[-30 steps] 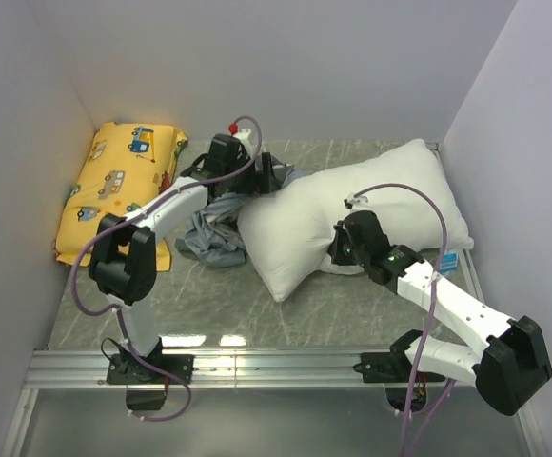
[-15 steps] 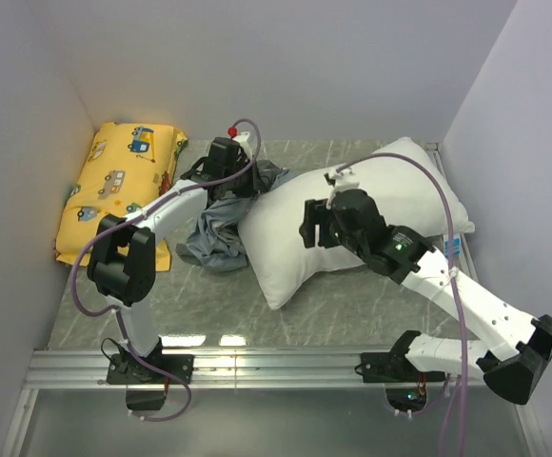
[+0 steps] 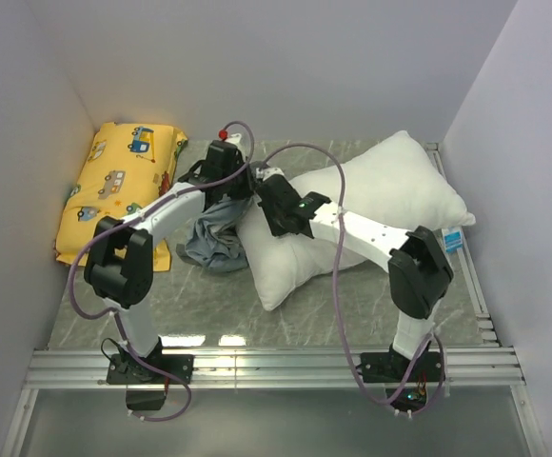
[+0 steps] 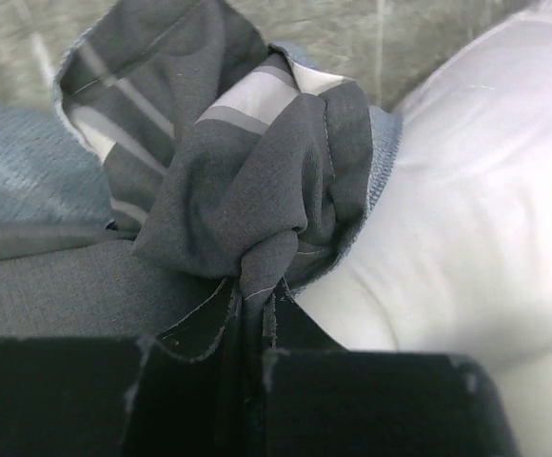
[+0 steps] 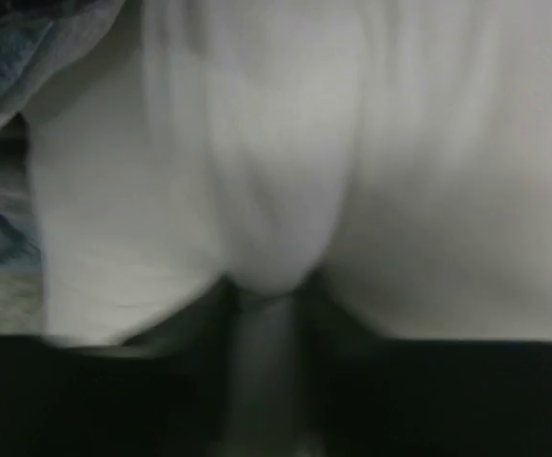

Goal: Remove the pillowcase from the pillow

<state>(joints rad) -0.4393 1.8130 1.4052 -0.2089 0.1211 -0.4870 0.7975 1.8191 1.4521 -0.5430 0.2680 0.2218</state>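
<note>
The fold goes back over the crumpled pillowcase next and my left gripper releases it there, since that pillowcase lies back and to the gripper's left in the top view.
The grey-blue striped pillowcase [image 3: 214, 238] lies crumpled on the table, left of the white pillow [image 3: 371, 200] and touching its left end. My left gripper [image 3: 236, 187] is shut on a bunched fold of it; in the left wrist view the fabric [image 4: 247, 162] rises from the closed jaws of that gripper [image 4: 252, 300], and the pillow [image 4: 476, 190] bulges to the right. My right gripper [image 3: 270, 196] is at the pillow's left end. In the blurred right wrist view a fold of the pillow [image 5: 305, 143] sits pinched in this gripper [image 5: 266, 290], with pillowcase [image 5: 29, 48] at top left.
A yellow vehicle-print cushion [image 3: 119, 186] lies against the left wall. A blue-white tag [image 3: 450, 241] shows at the pillow's right edge. Walls close in the table [image 3: 200, 295] on three sides, and a metal rail [image 3: 276, 367] runs along the front.
My right arm let go at the pillow's near side, swung left across it and now grips its left end. My left gripper closed on the pillowcase fold.
</note>
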